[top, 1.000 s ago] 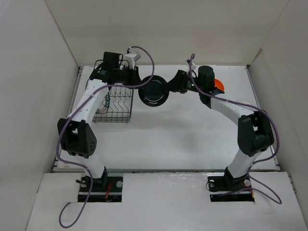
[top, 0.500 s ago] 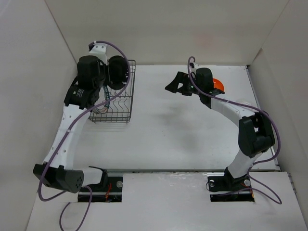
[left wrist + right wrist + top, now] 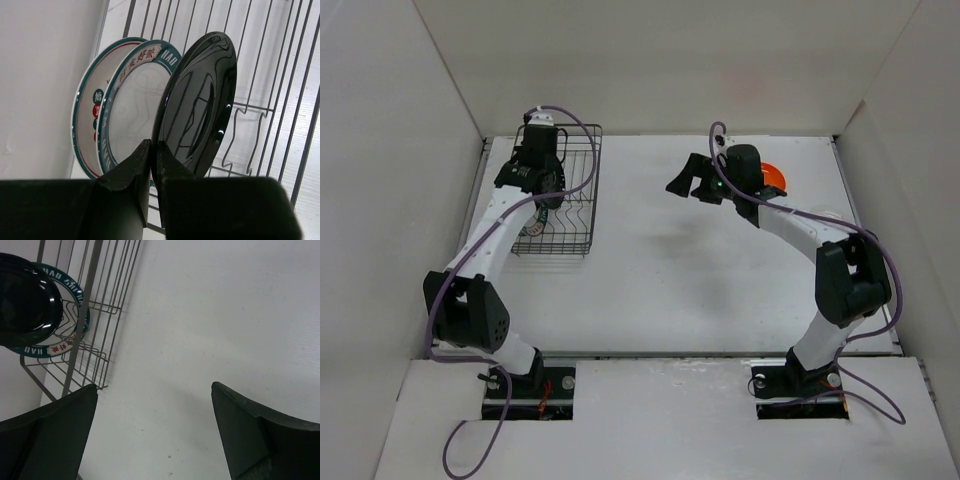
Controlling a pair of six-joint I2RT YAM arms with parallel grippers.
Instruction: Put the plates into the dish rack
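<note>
The free wire slot (image 3: 212, 172) beside the green-rimmed plate is below. My left gripper should next lower the black plate (image 3: 200, 105) into it, on edge, and let go of the black plate's rim.
My left gripper (image 3: 155, 149) is shut on the lower rim of the small glossy black plate (image 3: 200, 105). It holds the plate on edge inside the dish rack (image 3: 280, 75), next to two upright white plates: one with a lettered dark green rim (image 3: 131, 105), and behind it one with a red pattern (image 3: 86, 107). In the top view the left gripper (image 3: 536, 176) is over the wire rack (image 3: 582, 205) at the back left. My right gripper (image 3: 682, 180) is open and empty above the bare table, jaws wide apart (image 3: 154, 386). The orange plate (image 3: 773, 173) lies behind the right arm.
The rack (image 3: 102, 310) stands close to the left wall, with the black plate (image 3: 25, 297) showing in the right wrist view. White walls enclose the table on three sides. Purple cables run along both arms.
My left arm has carried the black plate from the table's middle, near the right gripper, to the left and down into the rack. The right gripper has stayed open, and moved a little down and sideways.
</note>
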